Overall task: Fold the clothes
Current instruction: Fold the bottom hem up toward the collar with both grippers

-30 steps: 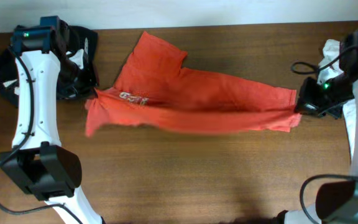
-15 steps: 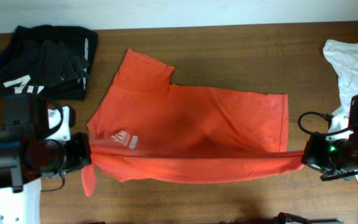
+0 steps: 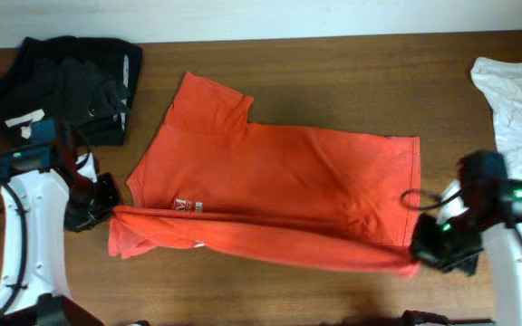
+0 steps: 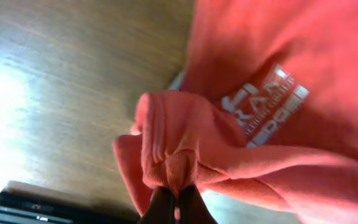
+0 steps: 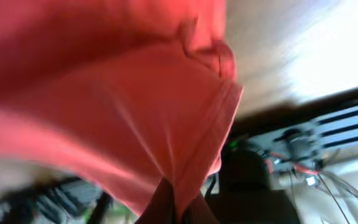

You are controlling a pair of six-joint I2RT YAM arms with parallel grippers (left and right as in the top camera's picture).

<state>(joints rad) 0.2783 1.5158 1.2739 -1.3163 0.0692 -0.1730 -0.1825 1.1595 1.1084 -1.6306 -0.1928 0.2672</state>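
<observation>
My left gripper moves the T-shirt's bunched corner outward and down onto the fabric [image 4: 215, 79] beside the white lettering [image 3: 187, 207] next to release it, since the T-shirt's near edge stretches between both grippers.
The red-orange T-shirt [image 3: 279, 177] lies spread across the middle of the table, its near edge lifted and stretched between the two grippers. White lettering [image 3: 187, 207] shows near its left end, and also in the left wrist view [image 4: 269, 106]. My left gripper [image 3: 109, 213] is shut on the bunched left corner of the T-shirt [image 4: 179, 158]. My right gripper [image 3: 417, 260] is shut on the right corner of the T-shirt [image 5: 166, 124], held above the table.
A pile of black garments with white stripes [image 3: 66, 86] lies at the back left. A plain white garment [image 3: 515, 104] lies at the back right. Bare brown wooden table [image 3: 333, 63] runs behind the T-shirt and along the front edge.
Both grippers have swept the T-shirt from the back of the table toward the front, spreading it flat. Since half a second ago the right gripper has dropped toward the front edge.
</observation>
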